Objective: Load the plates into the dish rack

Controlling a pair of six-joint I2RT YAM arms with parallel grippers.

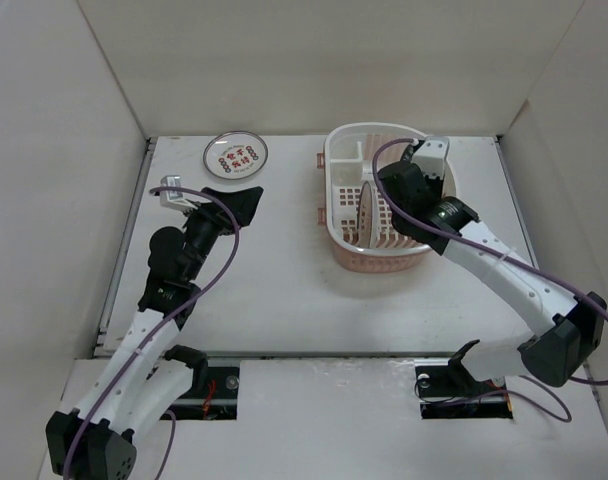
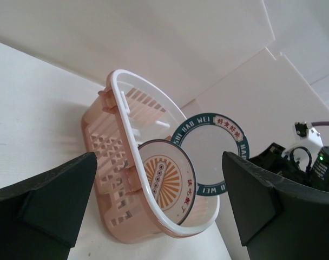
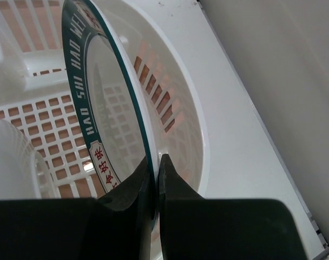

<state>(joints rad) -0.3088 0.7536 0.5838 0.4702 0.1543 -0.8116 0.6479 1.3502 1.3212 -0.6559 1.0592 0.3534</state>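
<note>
My right gripper is above the rack bottom beside the sunburst plate, which lies to the gripper's left in the top view, so it will lower toward the plate and release.
The dish rack [image 1: 341, 150], white-rimmed with salmon-pink sides, stands at the back right of the table. The orange sunburst plate [image 2: 164, 176] stands on edge inside it and shows as a thin sliver from above [image 1: 365, 212]. My right gripper [image 3: 155, 162] is above the rack [image 3: 181, 103] and is shut on the rim of the dark-green-rimmed plate [image 3: 99, 108], held upright to the right of the sunburst plate [image 2: 210, 146]. The plate with red characters [image 1: 235, 156] lies flat at the back left. My left gripper [image 1: 246, 203] is open and empty, just in front of that plate, facing the rack [image 2: 107, 157].
White walls enclose the table on the left, back and right. The rack's small corner compartment [image 1: 346, 152] is at its far left. Purple cables loop over both arms. The right arm [image 1: 504, 265] stretches diagonally from the near right.
</note>
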